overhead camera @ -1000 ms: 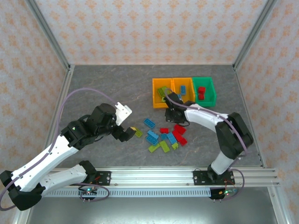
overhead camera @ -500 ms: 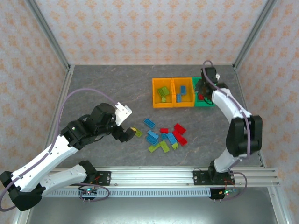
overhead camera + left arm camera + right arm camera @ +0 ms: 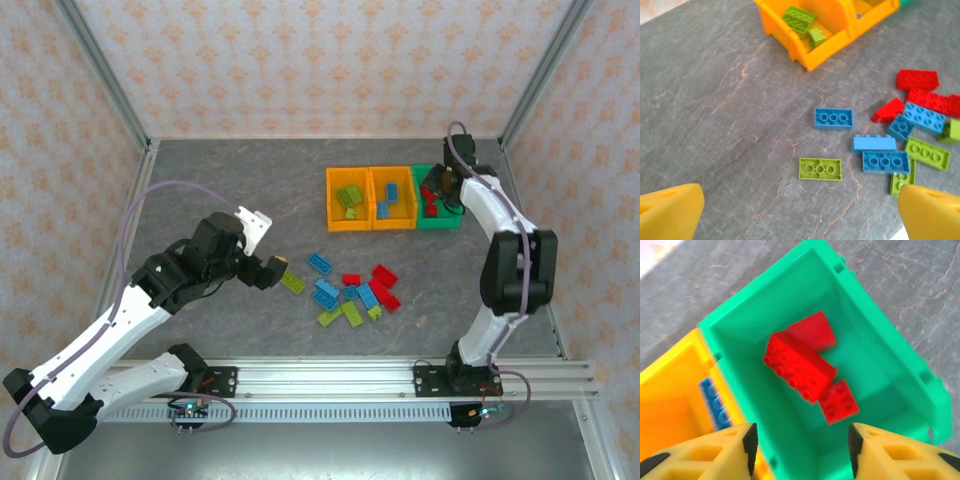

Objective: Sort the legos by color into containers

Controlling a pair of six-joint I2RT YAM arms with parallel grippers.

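Note:
My left gripper turns and lowers over the long sides of the flat lime brick (image 3: 292, 284) (image 3: 820, 169) next. The brick lies below the open fingers, lengthwise across their gap.
Loose lime, blue and red legos (image 3: 355, 295) lie scattered mid-table. My left gripper (image 3: 268, 272) hovers open just left of a flat lime brick (image 3: 292, 284); the left wrist view has that brick (image 3: 820, 169) lying between and ahead of the wide-apart fingertips (image 3: 800, 212). Three containers stand in a row: an orange bin (image 3: 330, 200) with lime bricks, an orange bin (image 3: 392, 226) with blue ones, and a green bin (image 3: 435, 224). My right gripper (image 3: 437, 187) hangs open over the green bin (image 3: 880, 330), nothing between its pads (image 3: 800, 445). Three red bricks (image 3: 800, 365) lie inside.
In the left wrist view a blue brick (image 3: 833, 118) lies apart from the pile, with red bricks (image 3: 917, 80) further right. Metal frame posts and patterned walls enclose the table. Bare grey tabletop (image 3: 220, 190) stretches left of the bins.
The right arm swung from beside the pile over to the green bin, and its jaws went from shut to open there. The left gripper shifted slightly toward the back, away from the lime brick.

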